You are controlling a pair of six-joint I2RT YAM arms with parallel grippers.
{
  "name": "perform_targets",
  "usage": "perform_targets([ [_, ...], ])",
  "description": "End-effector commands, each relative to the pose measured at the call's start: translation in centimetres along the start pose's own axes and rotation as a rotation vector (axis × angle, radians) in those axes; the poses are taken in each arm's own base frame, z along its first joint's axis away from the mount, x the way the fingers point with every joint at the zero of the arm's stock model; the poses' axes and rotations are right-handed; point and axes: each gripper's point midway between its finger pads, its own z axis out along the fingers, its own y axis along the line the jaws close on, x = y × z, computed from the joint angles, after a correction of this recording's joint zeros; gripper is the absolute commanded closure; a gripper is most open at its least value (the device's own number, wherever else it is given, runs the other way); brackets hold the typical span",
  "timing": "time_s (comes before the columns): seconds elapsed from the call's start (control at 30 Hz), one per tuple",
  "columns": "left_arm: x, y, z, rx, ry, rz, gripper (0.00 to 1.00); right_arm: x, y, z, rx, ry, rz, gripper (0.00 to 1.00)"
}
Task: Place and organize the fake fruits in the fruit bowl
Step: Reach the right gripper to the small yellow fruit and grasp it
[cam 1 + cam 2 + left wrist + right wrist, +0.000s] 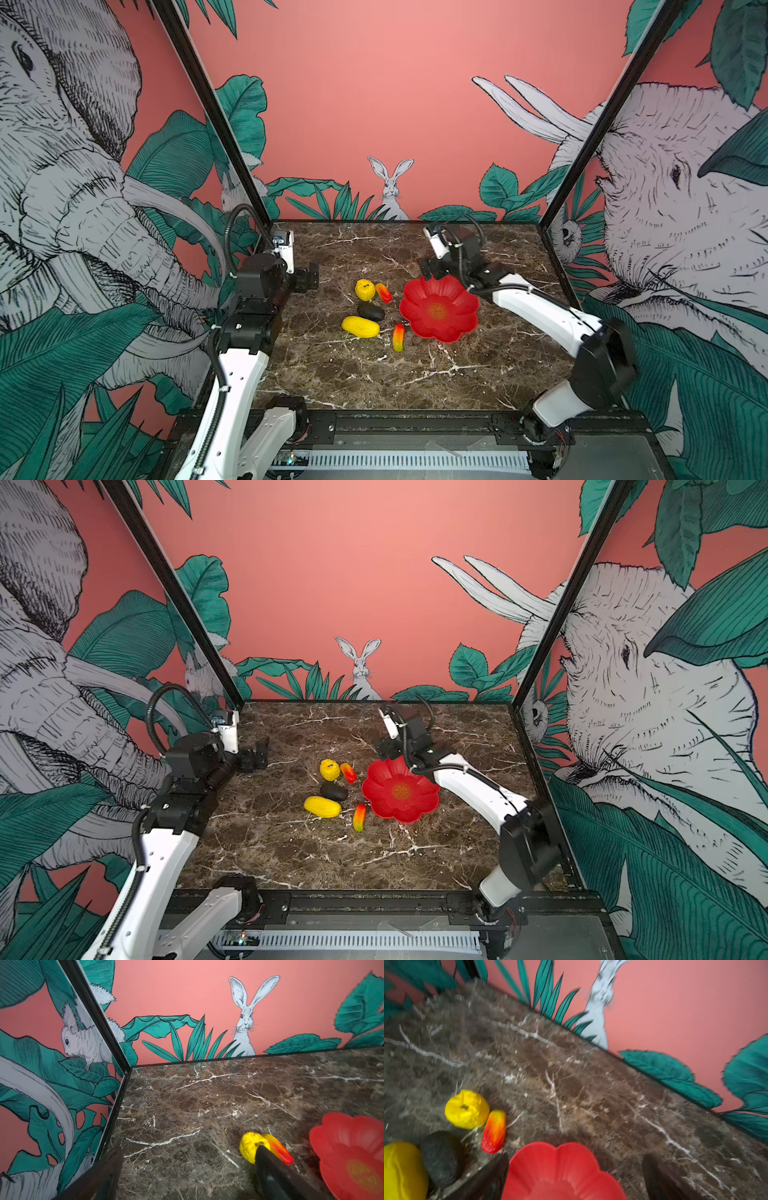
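Next, my right gripper moves away from the bowl (pixel 439 307) and lowers its open fingers over the bumpy round yellow fruit (pixel 365 289), which lies lower, toward my left gripper.
The red flower-shaped fruit bowl (pixel 439 307) (pixel 401 789) sits empty right of centre on the marble. Left of it lie the fake fruits: a bumpy round yellow one (pixel 365 289), a slim red-orange one (pixel 383 292) touching it, a dark oval (pixel 371 311), an oblong yellow one (pixel 360 326) and a second slim red-green one (pixel 398 337). My right gripper (pixel 429 275) (pixel 574 1167) is open, its jaws standing either side of the bowl's far rim (pixel 560 1157). My left gripper (pixel 309 276) (pixel 190 1167) hangs open and empty, left of the fruits.
The brown marble table (pixel 374 374) is fenced by black frame posts (pixel 216 112) and printed walls. The back wall edge (pixel 207 1059) lies beyond both grippers. The left arm's wrist (pixel 249 316) stands at the table's left edge, and the right arm (pixel 540 316) crosses the right side.
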Motion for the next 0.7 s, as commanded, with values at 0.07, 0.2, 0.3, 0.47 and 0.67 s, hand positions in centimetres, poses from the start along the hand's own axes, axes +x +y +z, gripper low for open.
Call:
perform_targets([
  [0.07, 5.8, -2.9, -0.6, 0.156, 0.135, 0.078, 0.0, 0.6, 7.9, 3.9, -0.211, 0.165, -0.098, 0.01],
  [0.2, 6.6, -3.2, -0.7, 0.171, 0.151, 0.076, 0.0, 0.1, 13.4, 6.2, -0.329, 0.19, -0.106, 0.01],
  [0.3, 6.3, -3.5, -0.8, 0.186, 0.14, 0.076, 0.0, 0.6, 16.1, 7.7, -0.365, 0.207, -0.101, 0.01],
  [0.47, 6.1, -3.7, -1.2, 0.195, 0.124, 0.07, 0.0, 1.7, 17.7, 10.4, -0.369, 0.239, -0.06, 0.01],
  [0.67, 5.9, -3.9, -1.5, 0.207, 0.113, 0.068, 0.0, 3.3, 17.9, 13.6, -0.32, 0.27, -0.031, 0.02],
])
